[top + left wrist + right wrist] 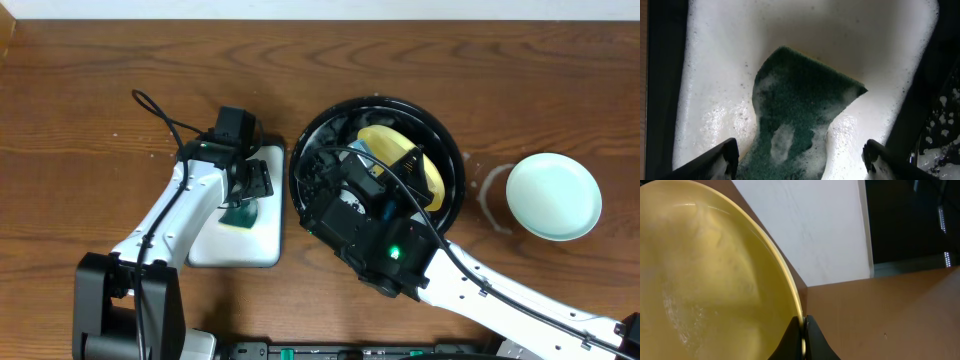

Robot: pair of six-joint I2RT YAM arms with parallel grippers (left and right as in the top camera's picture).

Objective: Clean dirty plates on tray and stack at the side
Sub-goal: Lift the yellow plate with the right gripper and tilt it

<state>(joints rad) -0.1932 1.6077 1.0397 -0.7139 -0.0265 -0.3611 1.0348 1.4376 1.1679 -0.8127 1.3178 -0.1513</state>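
Observation:
The mint-green plate (553, 195) is already set aside, so I should next move the yellow plate (383, 141) to the right in the overhead view with my right gripper, then lower it onto that plate and let it go.
A pale yellow plate (383, 141) stands tilted over the black round tray (456, 162), and my right gripper (408, 163) is shut on its rim. In the right wrist view the yellow plate (705, 270) fills the left side, wet and foamy, its edge pinched in my right gripper (803, 330). A pale mint-green plate (553, 195) lies on the table to the right of the tray. My left gripper (246, 188) hangs open over a green sponge (240, 215). Seen from the left wrist, the soapy sponge (800, 105) lies between the spread fingers (725, 156) of my left gripper (800, 160), untouched.
The sponge rests in a white rectangular tray (262, 243) full of foam (865, 40), left of the black tray. A black cable (160, 115) loops behind the left arm. Brown wooden table (890, 315) surrounds both trays.

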